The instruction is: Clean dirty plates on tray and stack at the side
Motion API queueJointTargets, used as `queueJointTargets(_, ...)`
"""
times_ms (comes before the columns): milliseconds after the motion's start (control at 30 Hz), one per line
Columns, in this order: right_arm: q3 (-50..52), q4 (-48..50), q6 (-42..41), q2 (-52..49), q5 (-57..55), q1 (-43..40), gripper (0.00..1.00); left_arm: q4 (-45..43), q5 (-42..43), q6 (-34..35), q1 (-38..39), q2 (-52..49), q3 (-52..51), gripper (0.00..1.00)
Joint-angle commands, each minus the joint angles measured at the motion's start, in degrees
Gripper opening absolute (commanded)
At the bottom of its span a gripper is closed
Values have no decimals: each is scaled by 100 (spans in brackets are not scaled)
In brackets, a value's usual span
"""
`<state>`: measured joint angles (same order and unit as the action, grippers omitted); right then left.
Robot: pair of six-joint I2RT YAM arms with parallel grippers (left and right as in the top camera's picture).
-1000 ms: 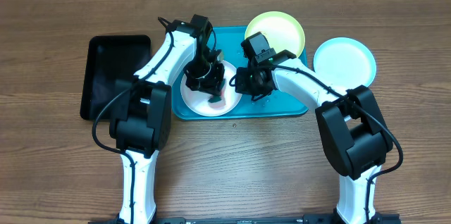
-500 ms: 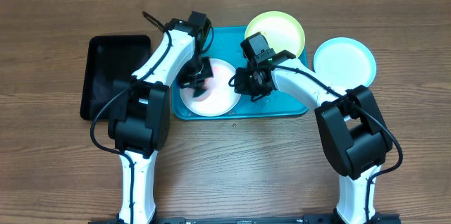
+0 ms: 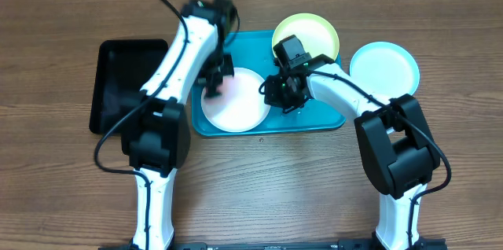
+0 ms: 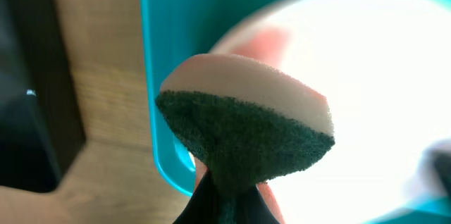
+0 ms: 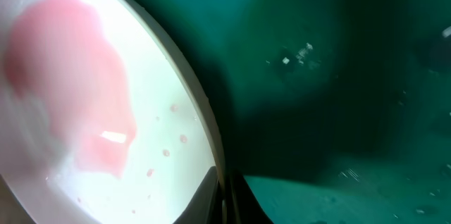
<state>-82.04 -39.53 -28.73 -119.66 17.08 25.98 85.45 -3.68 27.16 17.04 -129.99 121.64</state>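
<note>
I need to lift my right gripper next, carry the white plate (image 3: 236, 101) across the tray and lower it onto the pale blue plate (image 3: 383, 68) to release it there, because the pale blue plate is beside the tray.
The white plate (image 3: 236, 101) lies on the left half of the turquoise tray (image 3: 314, 116), with a pale pink smear on it (image 5: 77, 104). My left gripper (image 3: 214, 77) is shut on a sponge (image 4: 246, 129), green side toward the camera, held over the plate's left edge (image 4: 366, 76) near the tray rim (image 4: 158, 111). My right gripper (image 3: 277, 93) is shut on the white plate's right rim (image 5: 211, 160). The yellow-green plate (image 3: 314, 34) rests at the tray's far right corner. The pale blue plate (image 3: 383, 68) lies on the table to the right of the tray.
A black rectangular tray (image 3: 126, 85) sits on the wooden table left of the turquoise tray, seen dark at the left edge of the left wrist view (image 4: 28, 111). Small crumbs or droplets dot the tray floor (image 5: 296, 55).
My left gripper has swept the sponge from the plate's middle to its left edge and lifted it. The red smear has faded to pale pink. My right gripper still holds the rim.
</note>
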Motion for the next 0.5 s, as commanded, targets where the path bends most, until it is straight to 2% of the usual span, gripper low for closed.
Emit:
queueJointTargets(0,-87,-229,15,114,295,-101,4,160,179,-459,-190,573,1099,4)
queueJointTargets(100,-271,-505,74,369,155,-98,4,181,177,-555,-348,737,1692,4)
queueJointTargets(233,-426,-835,96,1010,-570,-72,4,223,179,-555,-581,826,1967,4)
queueJointTargets(467,-439,-1281,118,2127,-3195,385,4,538,179,-555,-1008,820,1845,4)
